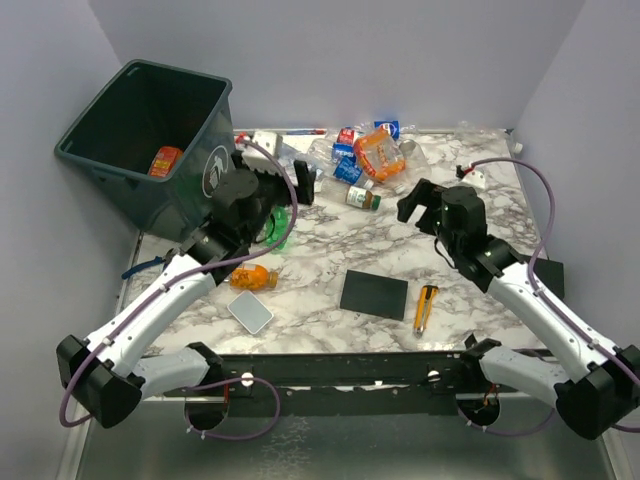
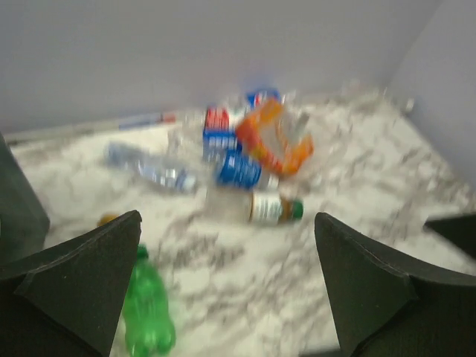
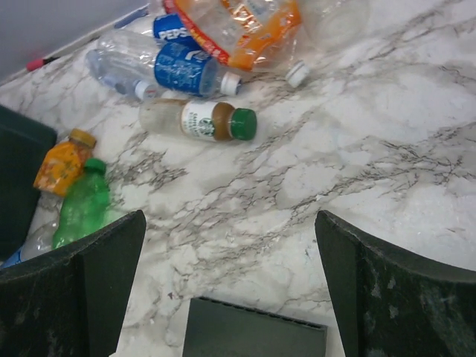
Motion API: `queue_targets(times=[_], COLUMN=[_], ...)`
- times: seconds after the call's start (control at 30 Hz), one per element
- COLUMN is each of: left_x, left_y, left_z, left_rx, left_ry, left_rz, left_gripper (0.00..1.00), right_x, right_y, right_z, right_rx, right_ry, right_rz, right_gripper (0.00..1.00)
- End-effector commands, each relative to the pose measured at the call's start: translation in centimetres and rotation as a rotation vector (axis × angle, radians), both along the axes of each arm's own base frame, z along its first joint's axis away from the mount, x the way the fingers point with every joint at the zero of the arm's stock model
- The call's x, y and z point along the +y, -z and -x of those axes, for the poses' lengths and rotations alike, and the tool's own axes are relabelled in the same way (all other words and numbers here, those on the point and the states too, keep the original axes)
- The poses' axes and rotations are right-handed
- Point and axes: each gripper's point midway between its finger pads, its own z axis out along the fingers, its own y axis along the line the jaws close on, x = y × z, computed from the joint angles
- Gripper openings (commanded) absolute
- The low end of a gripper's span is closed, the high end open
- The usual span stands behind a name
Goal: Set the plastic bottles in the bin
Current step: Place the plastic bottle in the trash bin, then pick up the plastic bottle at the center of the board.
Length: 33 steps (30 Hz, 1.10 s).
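I will bring my right gripper outward and down over the clear bottle beside the orange jug, since bare marble along the bottle's free side leaves finger room.
The dark grey-green bin [image 1: 215, 170] stands at the back left with one orange bottle [image 1: 165, 160] inside. A pile of crushed plastic bottles [image 1: 370, 150] lies at the back centre, with an orange jug [image 3: 238, 26], a blue-labelled bottle [image 3: 178, 67] and a brown bottle with a green cap [image 3: 197, 120]. A green bottle [image 1: 280, 228] and a small orange bottle [image 1: 250, 276] lie near the bin. My left gripper [image 1: 290, 185] is open and empty above the green bottle [image 2: 149, 312]. My right gripper [image 1: 415, 200] is open and empty over bare marble [image 3: 230, 290].
A black flat pad [image 1: 374, 294] lies at the centre front, just below my right gripper [image 3: 253, 331]. A yellow utility knife [image 1: 426, 307] lies to its right. A grey square piece [image 1: 250, 311] lies at the front left. A white cap [image 3: 297, 73] is on the jug's neck.
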Motion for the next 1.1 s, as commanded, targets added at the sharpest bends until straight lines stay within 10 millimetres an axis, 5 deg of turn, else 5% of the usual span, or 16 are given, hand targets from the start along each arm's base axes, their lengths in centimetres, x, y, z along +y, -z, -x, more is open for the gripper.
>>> queue_targets(times=[0.0,0.13,0.3,0.57,0.8,1.07], left_x=[0.0,2.3,4.2,4.9,4.3,4.1], left_y=[8.2,11.0,13.4,17.7,18.4,19.3], left_z=[3.5,5.1,5.8,6.8,6.5,6.3], left_rx=[0.175,0.197,0.217,0.278,0.283,0.302], left_ry=[0.097,0.041,-0.036,-0.056,-0.033,-0.026], left_rz=[-0.027,-0.005,0.041,0.07,0.036,-0.004], left_gripper=[0.99,0.99,0.99,0.99,0.99,0.99], right_x=[-1.1,-3.6,-4.2,-8.8,-8.7,-8.2], right_y=[0.4,1.9,4.3,9.4,11.4,14.9], right_z=[-2.9,-6.0,-10.6,-18.7,-25.3,-29.6], right_rx=[-0.023,-0.025,0.007,0.079,0.06,0.113], right_ry=[0.08,0.198,0.25,0.328,0.141,0.012], right_rz=[-0.178,-0.281,-0.226,-0.15,-0.071,-0.023], right_gripper=[1.0,0.99,0.98,0.98,1.0,1.0])
